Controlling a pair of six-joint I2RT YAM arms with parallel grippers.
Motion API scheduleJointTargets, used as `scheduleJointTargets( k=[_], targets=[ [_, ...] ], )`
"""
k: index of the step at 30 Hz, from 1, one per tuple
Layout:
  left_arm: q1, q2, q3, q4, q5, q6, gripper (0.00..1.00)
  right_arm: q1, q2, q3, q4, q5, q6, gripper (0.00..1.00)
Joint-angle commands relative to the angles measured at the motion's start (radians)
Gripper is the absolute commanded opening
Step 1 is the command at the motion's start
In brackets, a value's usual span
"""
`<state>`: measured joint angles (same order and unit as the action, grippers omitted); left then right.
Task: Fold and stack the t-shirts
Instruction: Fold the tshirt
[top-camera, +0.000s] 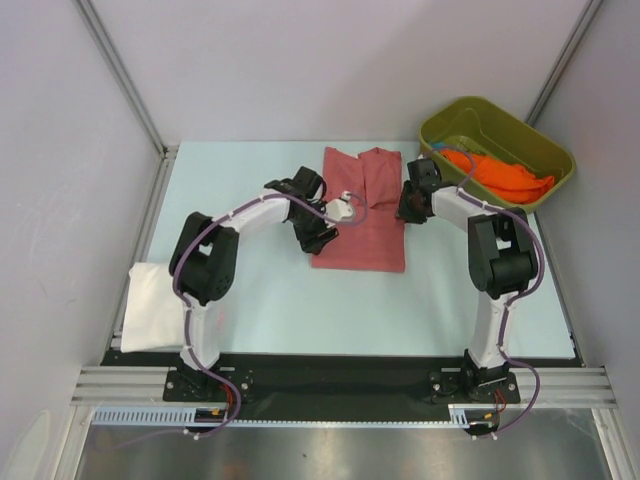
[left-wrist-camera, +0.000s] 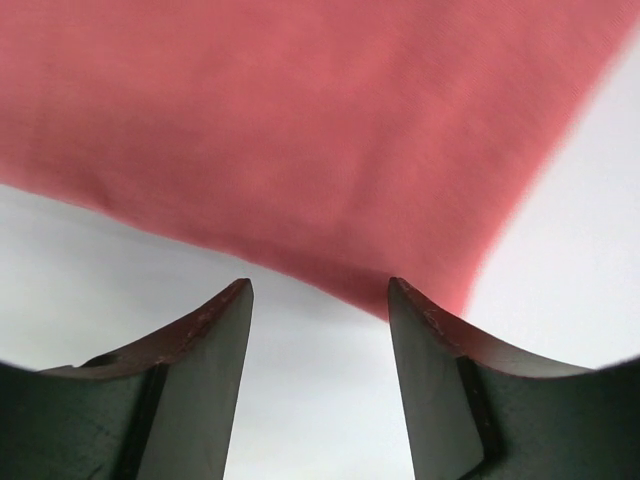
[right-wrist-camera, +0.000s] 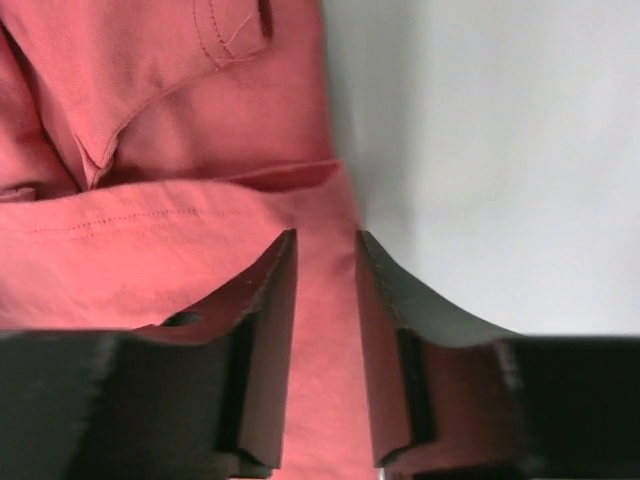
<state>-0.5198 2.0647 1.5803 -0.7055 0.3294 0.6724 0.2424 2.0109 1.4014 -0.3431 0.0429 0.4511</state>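
Observation:
I will move my left gripper back toward my base next, onto the salmon-red t-shirt's near corner (top-camera: 315, 263) (left-wrist-camera: 456, 306) on the white t-shirt's side, because the open fingers are out beyond it.
The salmon-red t-shirt (top-camera: 362, 210) lies flat mid-table, folded into a long strip with the collar at the far end. My left gripper (top-camera: 322, 238) is open and empty at its near left edge; in the left wrist view the gripper (left-wrist-camera: 320, 290) has its jaws wide apart, just short of the shirt's edge (left-wrist-camera: 300, 130). My right gripper (top-camera: 408, 208) is over the shirt's right edge; in the right wrist view the gripper (right-wrist-camera: 326, 238) has its jaws narrowly apart with red cloth (right-wrist-camera: 200, 240) showing between them. The orange t-shirt (top-camera: 500, 172) and a bit of the teal one (top-camera: 452, 146) lie in the bin. The white t-shirt (top-camera: 155, 305) lies folded at the near left.
The olive-green bin (top-camera: 548, 150) stands at the far right corner. A metal rail (top-camera: 150, 215) runs along the table's left edge. Grey walls close in the back and sides.

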Motion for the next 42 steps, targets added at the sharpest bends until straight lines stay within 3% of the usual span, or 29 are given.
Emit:
scheduleJointTargets(
  k=[1,8,15,22,25,26,27,28,30,31,38,42],
  targets=[
    [-0.035,-0.164,-0.077,-0.058,0.022,0.197,0.63,0.004,-0.106,0.006,-0.060,0.019,-0.052,0.37],
    [-0.117,-0.337,-0.390,0.138,-0.059,0.441,0.69,0.110,-0.328,-0.269,-0.132,0.038,-0.033,0.53],
    [-0.157,-0.307,-0.434,0.259,-0.088,0.395,0.70,0.152,-0.367,-0.455,-0.091,-0.034,0.032,0.54],
    [-0.178,-0.284,-0.494,0.348,-0.122,0.329,0.66,0.144,-0.380,-0.501,-0.074,-0.034,0.047,0.51],
    [-0.181,-0.279,-0.517,0.391,-0.136,0.334,0.55,0.135,-0.374,-0.521,-0.034,-0.080,0.049,0.40],
    [-0.183,-0.276,-0.522,0.408,-0.141,0.337,0.49,0.132,-0.368,-0.519,-0.028,-0.084,0.049,0.30],
    [-0.183,-0.273,-0.523,0.413,-0.142,0.335,0.34,0.127,-0.357,-0.518,-0.022,-0.089,0.051,0.24],
    [-0.183,-0.268,-0.522,0.413,-0.142,0.332,0.22,0.117,-0.357,-0.518,-0.019,-0.093,0.052,0.14],
    [-0.183,-0.273,-0.511,0.405,-0.142,0.311,0.00,0.107,-0.363,-0.516,-0.017,-0.101,0.052,0.04],
    [-0.183,-0.275,-0.508,0.376,-0.141,0.308,0.00,0.106,-0.379,-0.516,-0.022,-0.103,0.051,0.00],
    [-0.181,-0.348,-0.485,0.169,-0.087,0.242,0.00,0.127,-0.509,-0.527,-0.144,-0.126,0.044,0.00],
    [-0.183,-0.449,-0.485,0.042,-0.038,0.178,0.00,0.210,-0.616,-0.550,-0.313,-0.150,0.072,0.00]
  ],
)
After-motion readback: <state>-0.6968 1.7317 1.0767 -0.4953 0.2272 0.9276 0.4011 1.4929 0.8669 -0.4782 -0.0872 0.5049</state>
